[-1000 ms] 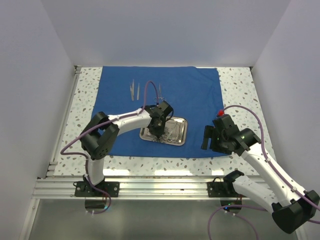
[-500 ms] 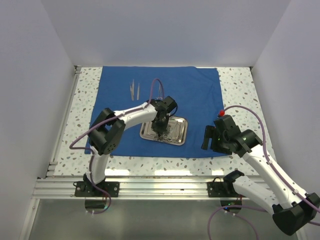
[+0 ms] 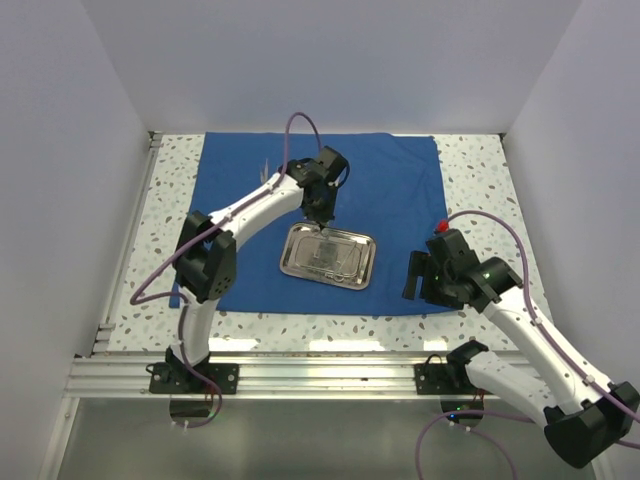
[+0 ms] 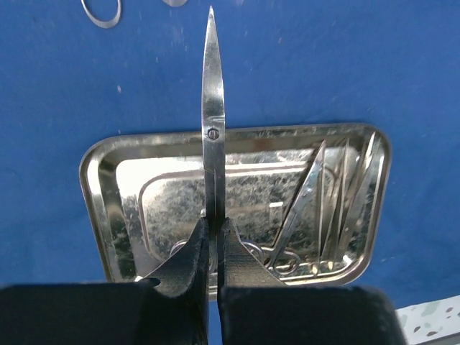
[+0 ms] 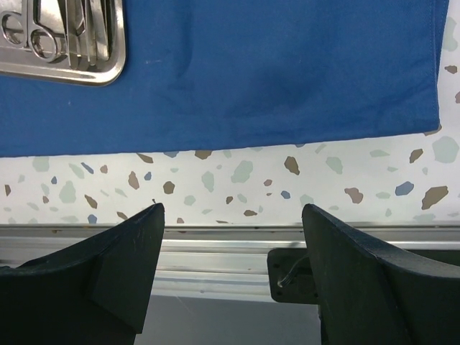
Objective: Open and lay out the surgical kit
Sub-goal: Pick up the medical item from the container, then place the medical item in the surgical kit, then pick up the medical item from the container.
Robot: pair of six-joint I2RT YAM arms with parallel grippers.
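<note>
I will move my left gripper outward and then down. I will let go of the scissors on the bare blue cloth beyond the tray [image 4: 248, 65], where another instrument already lies.
The royal-blue cloth [image 3: 390, 190] lies spread flat on the table. On its near middle sits the steel tray [image 3: 362, 266], with several slim instruments [image 4: 338, 205] lying in its right part. My left gripper [image 3: 323, 212] hangs over the cloth just beyond the tray. It is shut on a pair of silver scissors [image 4: 213, 108], held by the shank with the closed blades pointing away from me. My right gripper [image 3: 412, 276] hovers open and holds nothing, above the cloth's near right edge. Tweezers [image 3: 266, 170] lie on the far left of the cloth, partly behind the left arm.
A ring handle [image 4: 100, 13] of another instrument rests on the cloth beyond the scissor tips. Speckled tabletop [image 5: 244, 172] borders the cloth's near edge, then the aluminium rail [image 5: 215, 251] with the arm mounts. White walls enclose the table on three sides.
The left gripper closed on the scissors in the tray, lifted them out and swung toward the far side of the cloth. The right arm has not moved.
</note>
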